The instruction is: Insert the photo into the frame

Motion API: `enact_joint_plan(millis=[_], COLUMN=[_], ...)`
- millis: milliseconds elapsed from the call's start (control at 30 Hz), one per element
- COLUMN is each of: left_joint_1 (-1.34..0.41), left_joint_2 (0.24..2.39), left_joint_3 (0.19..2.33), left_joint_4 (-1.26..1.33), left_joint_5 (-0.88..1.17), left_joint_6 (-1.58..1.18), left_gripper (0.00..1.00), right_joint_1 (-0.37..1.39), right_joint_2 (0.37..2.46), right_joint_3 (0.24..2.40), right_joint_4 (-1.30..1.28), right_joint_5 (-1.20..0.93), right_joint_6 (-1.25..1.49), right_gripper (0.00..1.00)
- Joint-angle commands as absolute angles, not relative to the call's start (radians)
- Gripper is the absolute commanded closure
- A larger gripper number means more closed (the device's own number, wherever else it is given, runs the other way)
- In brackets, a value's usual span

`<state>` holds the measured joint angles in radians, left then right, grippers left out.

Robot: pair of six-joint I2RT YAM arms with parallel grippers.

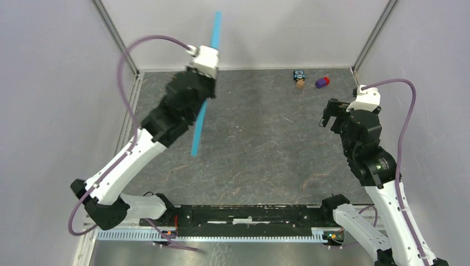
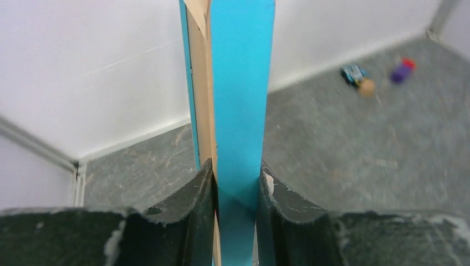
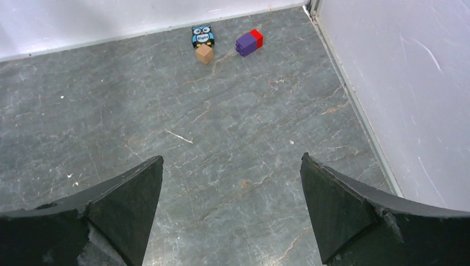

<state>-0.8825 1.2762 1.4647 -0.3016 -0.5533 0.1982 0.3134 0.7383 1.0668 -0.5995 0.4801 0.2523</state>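
Note:
I should next move my left gripper to the left in the top view and down. I need to turn the edge-on frame flat onto the far corner of the table, which is bare.
My left gripper [image 1: 200, 105] is shut on the frame [image 1: 206, 83] and holds it edge-on, lifted off the table, so it shows as a thin bright blue strip running up past the back wall. In the left wrist view the frame [image 2: 241, 94] stands between the two black fingers [image 2: 194, 194], blue on the right and pale wood on the left. My left gripper [image 2: 235, 177] clamps its edge. The photo is out of view. My right gripper [image 1: 331, 113] is open and empty above the right side of the table, and in the right wrist view [image 3: 231, 166] only bare table lies between its fingers.
A small owl-printed block behind a wooden cube [image 1: 300, 78] and a purple and red block [image 1: 322, 82] lie at the back right, also in the right wrist view [image 3: 203, 44] [image 3: 249, 42]. White walls enclose the grey marbled table [image 1: 260, 149].

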Motion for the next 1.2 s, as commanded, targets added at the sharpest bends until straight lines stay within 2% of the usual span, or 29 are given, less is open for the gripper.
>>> enact_joint_plan(millis=[0, 133, 333, 533, 767, 1167], left_joint_1=[-0.631, -0.34, 0.122, 0.375, 0.498, 0.496], left_joint_2=[1.224, 1.222, 1.174, 1.153, 1.252, 1.567], left_joint_3=[1.551, 1.517, 1.253, 0.941, 0.659, 0.581], left_joint_4=[-0.297, -0.26, -0.019, 0.25, 0.594, 0.899], left_joint_5=[-0.267, -0.081, 0.163, 0.22, 0.22, 0.188], left_joint_6=[-0.162, -0.373, -0.755, -1.013, -1.237, -1.322], left_gripper=[0.98, 0.98, 0.98, 0.98, 0.98, 0.98], right_joint_1=[0.312, 0.313, 0.312, 0.312, 0.312, 0.312], right_joint_2=[0.729, 0.726, 0.713, 0.716, 0.716, 0.729], right_joint_3=[1.045, 1.021, 0.99, 0.975, 0.947, 0.916], right_joint_4=[-0.563, -0.557, -0.544, -0.53, -0.513, -0.524], right_joint_5=[0.463, 0.455, 0.446, 0.425, 0.399, 0.326], right_joint_6=[0.24, 0.238, 0.233, 0.224, 0.228, 0.243], right_gripper=[0.02, 0.02, 0.02, 0.02, 0.02, 0.02])
